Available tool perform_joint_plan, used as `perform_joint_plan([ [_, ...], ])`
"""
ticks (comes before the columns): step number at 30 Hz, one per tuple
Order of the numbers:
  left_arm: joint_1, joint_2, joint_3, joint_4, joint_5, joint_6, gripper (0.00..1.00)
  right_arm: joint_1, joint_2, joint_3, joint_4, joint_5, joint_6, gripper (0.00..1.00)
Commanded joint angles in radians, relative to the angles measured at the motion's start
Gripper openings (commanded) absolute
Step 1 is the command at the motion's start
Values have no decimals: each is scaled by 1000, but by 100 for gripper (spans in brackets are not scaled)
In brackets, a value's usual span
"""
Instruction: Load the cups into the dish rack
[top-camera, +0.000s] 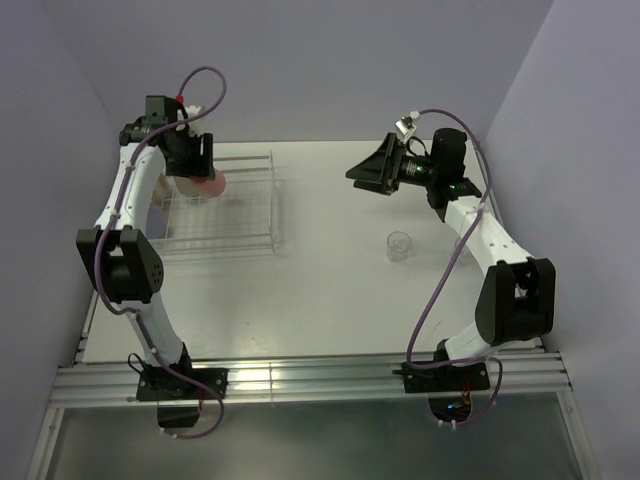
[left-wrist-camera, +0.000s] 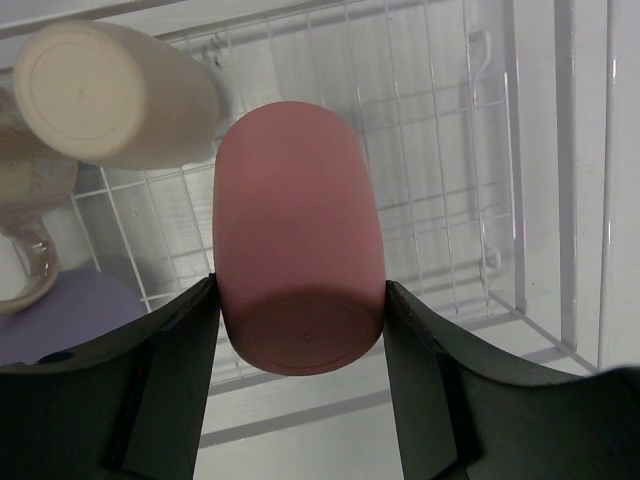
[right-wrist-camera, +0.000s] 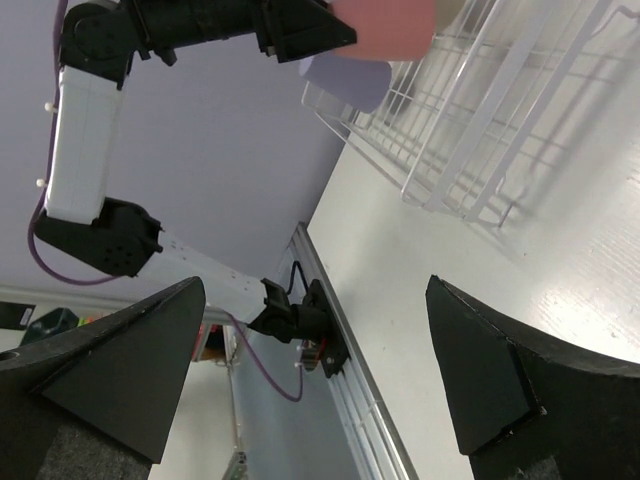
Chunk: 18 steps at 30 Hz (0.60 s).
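Note:
My left gripper shifts a little outward next, then lowers the coral-red cup onto the rack's empty far wires beside the tan cup.
My left gripper is shut on the coral-red cup, which is held bottom towards the camera above the clear dish rack. The cup also shows in the top view. In the left wrist view a tan cup lies in the rack, with a pale pink handled mug and a lavender cup at the left. A clear glass stands on the table. My right gripper is open and empty, raised above the table to the right of the rack.
The right wrist view looks across the table at the rack's near corner, the left arm and the table's front rail. Purple walls close in the back and both sides.

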Motion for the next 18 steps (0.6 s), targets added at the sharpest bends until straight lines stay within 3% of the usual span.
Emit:
perform_joint_plan([
  [1,-48,19,63,67,-78,28,0,-3,-6,46,-6,6,-30,100],
  [18,-80,216,233,42,-131,-12,2,-5,25,61,2,-4,-20,100],
])
